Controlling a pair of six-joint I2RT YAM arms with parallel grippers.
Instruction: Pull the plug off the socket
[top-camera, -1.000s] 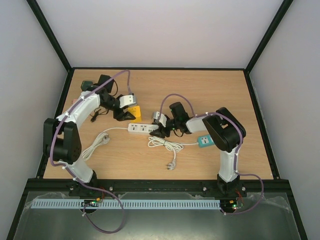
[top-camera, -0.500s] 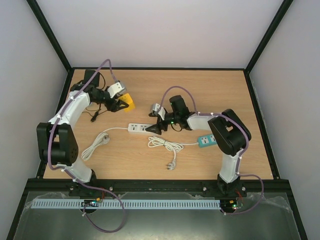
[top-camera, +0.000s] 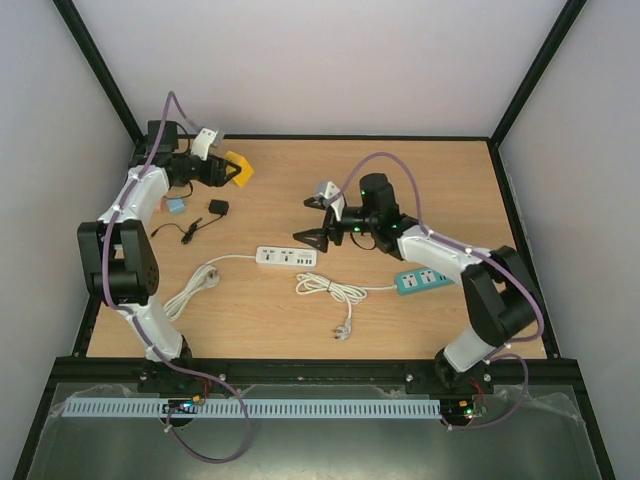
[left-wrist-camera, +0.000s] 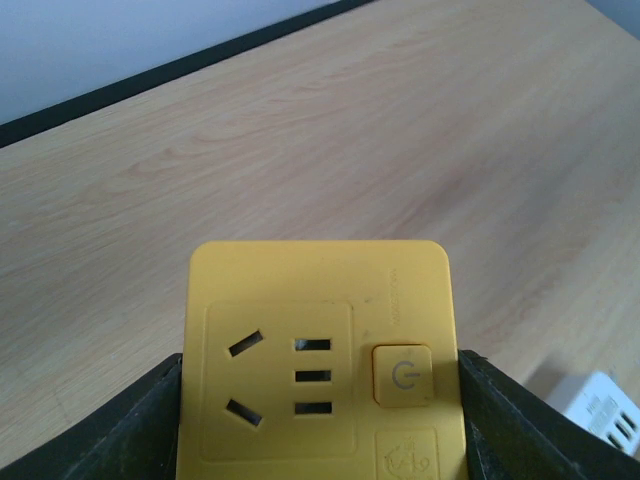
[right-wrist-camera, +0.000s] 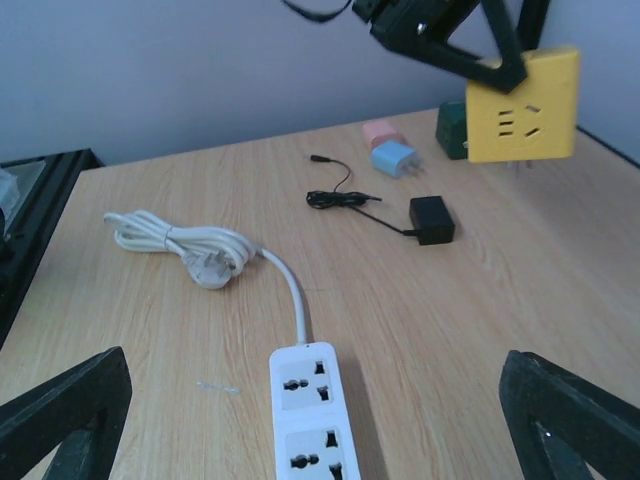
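Note:
The plug already hangs clear of the socket (top-camera: 287, 257), so I need to lower my left gripper to the bare tabletop beyond the black adapter and let go of the plug.
The plug (top-camera: 238, 167) is a yellow square adapter with its own outlets and a power button. It hangs in the air at the table's far left, with my left gripper (top-camera: 228, 170) shut on its two sides; the left wrist view shows the plug (left-wrist-camera: 315, 360) between the dark fingers (left-wrist-camera: 150, 425). The socket (top-camera: 287, 257), a white power strip, lies flat mid-table with bare outlets. My right gripper (top-camera: 308, 222) hovers open just right of it. In the right wrist view the socket (right-wrist-camera: 310, 410) lies between the wide-spread fingers (right-wrist-camera: 60, 420), and the plug (right-wrist-camera: 522, 105) is far off.
A black adapter (top-camera: 217, 208) with a thin cable and a blue charger (top-camera: 176, 205) lie at the left. The strip's white cable (top-camera: 195, 285) coils toward the near left. A teal power strip (top-camera: 421, 280) and its bundled white cord (top-camera: 325, 287) lie at the right.
My left gripper carried the yellow plug up and away from the white strip to the far left corner. My right gripper let go of the strip, opened wide and drew back to the right.

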